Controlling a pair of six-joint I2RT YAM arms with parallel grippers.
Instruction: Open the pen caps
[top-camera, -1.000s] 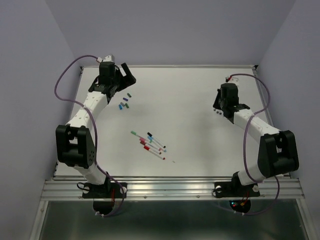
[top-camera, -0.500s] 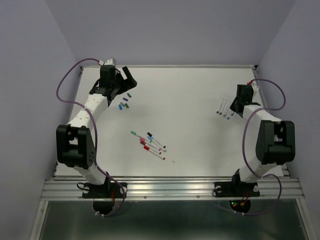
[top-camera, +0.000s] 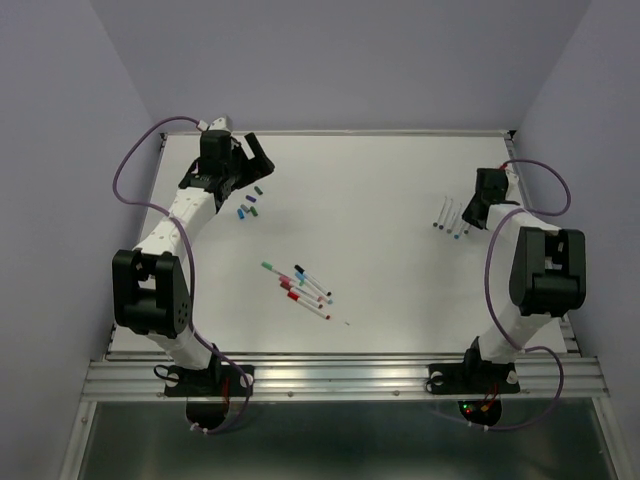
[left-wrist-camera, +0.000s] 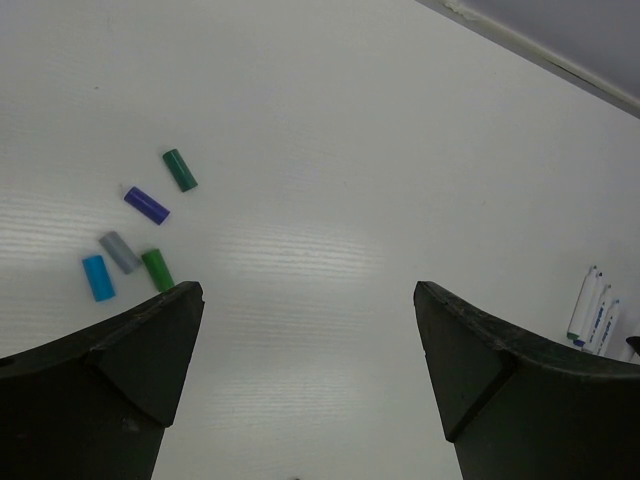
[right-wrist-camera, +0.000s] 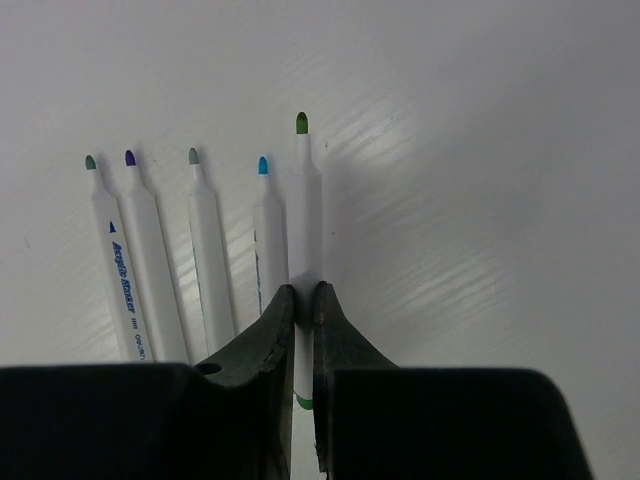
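I will next lower the white pen with my right gripper and release it on the open tabletop (top-camera: 468, 233) (right-wrist-camera: 328, 230) beside the blue-tipped pen, since the white pen's green tip is bare like the row's.
Several loose pen caps (top-camera: 247, 204) lie at the far left; in the left wrist view they show as dark green (left-wrist-camera: 180, 170), purple (left-wrist-camera: 146, 205), grey (left-wrist-camera: 120, 252), blue (left-wrist-camera: 98, 277) and green (left-wrist-camera: 157, 270). My left gripper (top-camera: 252, 160) is open and empty beside them, its jaws wide apart (left-wrist-camera: 308, 290). My right gripper (top-camera: 472, 212) is shut (right-wrist-camera: 304, 292) on a white pen with a bare green tip (right-wrist-camera: 304, 200), low over the table. Several uncapped pens (right-wrist-camera: 205, 250) lie side by side left of it. Several capped pens (top-camera: 298, 288) lie mid-table.
The row of uncapped pens (top-camera: 450, 218) sits near the table's right edge and also shows at the right of the left wrist view (left-wrist-camera: 595, 308). The table's back rim (top-camera: 380, 131) runs behind both grippers. Purple walls close in both sides.
My right arm has swung out to the right with its gripper, uncovering the row of uncapped pens. My left gripper has shifted slightly near the caps.
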